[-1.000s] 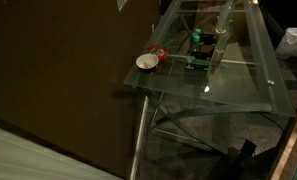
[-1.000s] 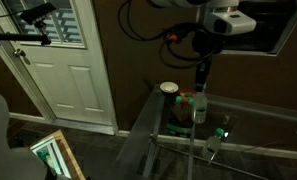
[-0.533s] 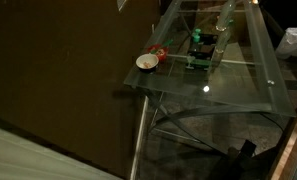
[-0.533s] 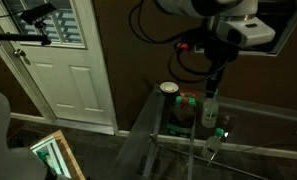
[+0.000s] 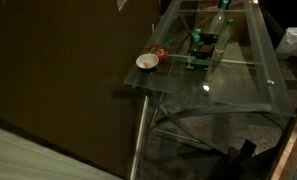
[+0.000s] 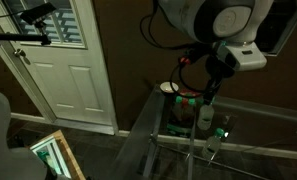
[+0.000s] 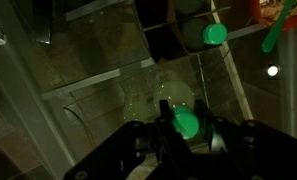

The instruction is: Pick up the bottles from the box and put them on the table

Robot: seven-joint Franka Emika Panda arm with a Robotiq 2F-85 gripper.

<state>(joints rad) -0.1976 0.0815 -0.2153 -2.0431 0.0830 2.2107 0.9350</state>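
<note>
The pale bottle goes straight down with my gripper beside the dark box [image 5: 198, 62] onto bare glass next, since it still hangs upright above the table.
My gripper [image 7: 185, 128] is shut on a pale bottle with a green cap [image 7: 186, 122] and holds it upright over the glass table [image 7: 78, 110]. In an exterior view the gripper [image 6: 208, 96] holds this bottle [image 6: 205, 114] just above the glass top [image 6: 263, 108]. Another green-capped bottle [image 7: 216, 34] stands at the edge of the dark box [image 7: 173, 40]; I cannot tell if it is inside. In an exterior view the box [image 5: 198, 62] sits mid-table with green bottles [image 5: 197, 42] upright in it.
A white bowl [image 5: 146, 62] and a small red object [image 5: 159, 53] sit near the table's corner; the bowl also shows in an exterior view [image 6: 168, 88]. Crossed metal braces [image 5: 193, 125] run under the glass. A white door [image 6: 63, 70] stands beside the table.
My gripper has moved down toward the table with the bottle in it, and the arm's wrist has come lower in the exterior view.
</note>
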